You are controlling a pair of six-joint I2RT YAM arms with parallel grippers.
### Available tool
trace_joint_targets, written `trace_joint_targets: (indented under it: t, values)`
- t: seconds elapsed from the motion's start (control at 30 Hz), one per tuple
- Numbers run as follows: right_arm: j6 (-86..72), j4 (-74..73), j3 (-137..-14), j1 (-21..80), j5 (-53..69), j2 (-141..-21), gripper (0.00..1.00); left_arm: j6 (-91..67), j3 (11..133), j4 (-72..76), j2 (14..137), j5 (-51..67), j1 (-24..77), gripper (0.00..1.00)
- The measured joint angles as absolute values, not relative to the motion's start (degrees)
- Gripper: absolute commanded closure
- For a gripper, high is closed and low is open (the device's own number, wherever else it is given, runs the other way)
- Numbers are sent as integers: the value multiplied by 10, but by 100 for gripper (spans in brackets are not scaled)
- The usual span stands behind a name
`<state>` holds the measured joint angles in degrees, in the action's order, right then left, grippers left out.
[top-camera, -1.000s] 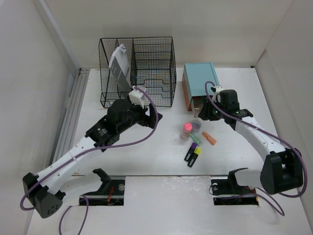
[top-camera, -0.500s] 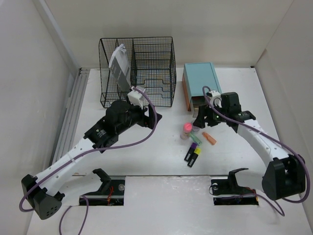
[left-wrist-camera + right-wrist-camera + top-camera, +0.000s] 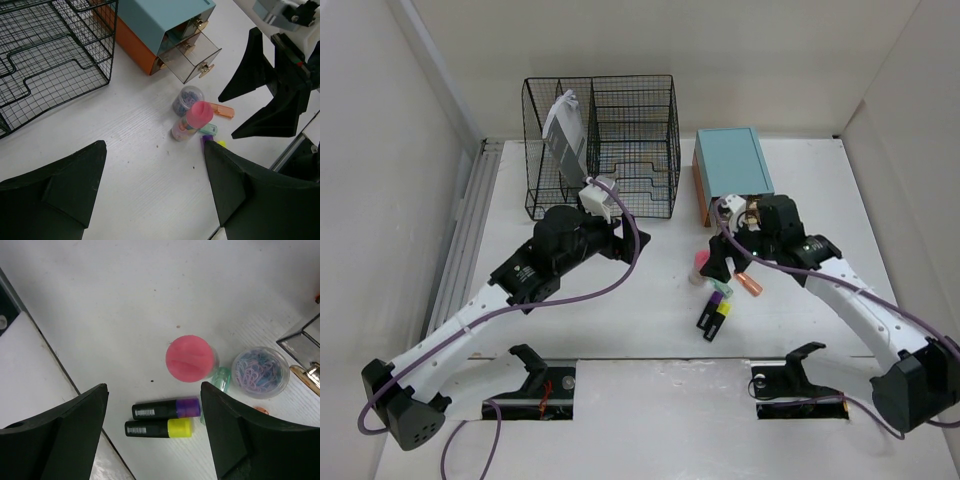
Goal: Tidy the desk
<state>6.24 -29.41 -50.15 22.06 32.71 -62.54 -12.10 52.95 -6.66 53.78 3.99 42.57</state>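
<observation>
Next, my right gripper lowers and shifts to the left in the top view, fingers around the bottle's pink cap, because the bottle [image 3: 190, 358] stands beyond the open fingers.
The white desk [image 3: 620, 310] holds a small cluster of stationery in front of the teal drawer box [image 3: 730, 165]. The cluster is a pink-capped bottle [image 3: 190, 358], a clear tub of paper clips [image 3: 260, 372], an orange highlighter [image 3: 749, 283], and a purple-capped [image 3: 165, 409] and a yellow-capped highlighter [image 3: 157, 428]. My right gripper [image 3: 153, 389] is open and empty, hovering just above the bottle and the two black highlighters [image 3: 714, 314]. My left gripper [image 3: 155, 145] is open and empty above bare desk, left of the cluster and in front of the wire rack.
The black wire-mesh rack [image 3: 600, 145] stands at the back left with a grey booklet [image 3: 563, 130] in it. The teal box has a clear drawer pulled open [image 3: 195, 52]. A ribbed rail [image 3: 465, 240] runs along the left edge. Two cut-outs [image 3: 535, 385] sit at the near edge.
My right gripper has moved from the open drawer leftward and nearer, to above the pink-capped bottle and the highlighters. My left arm has barely moved.
</observation>
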Motion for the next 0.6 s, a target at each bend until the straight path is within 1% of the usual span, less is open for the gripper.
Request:
trace_joint_targets:
  t: [0.17,0.4,0.6]
  values:
    - [71,-291,-514,257,278,-652,20,-121,529,-66,538,40,426,24]
    - [77,-281,-522,277,221,-682,20,-121,529,-65,538,40,426,24]
    - [78,-276,-537,297,190,-734,22,-121,529,-64,538,40,426,24]
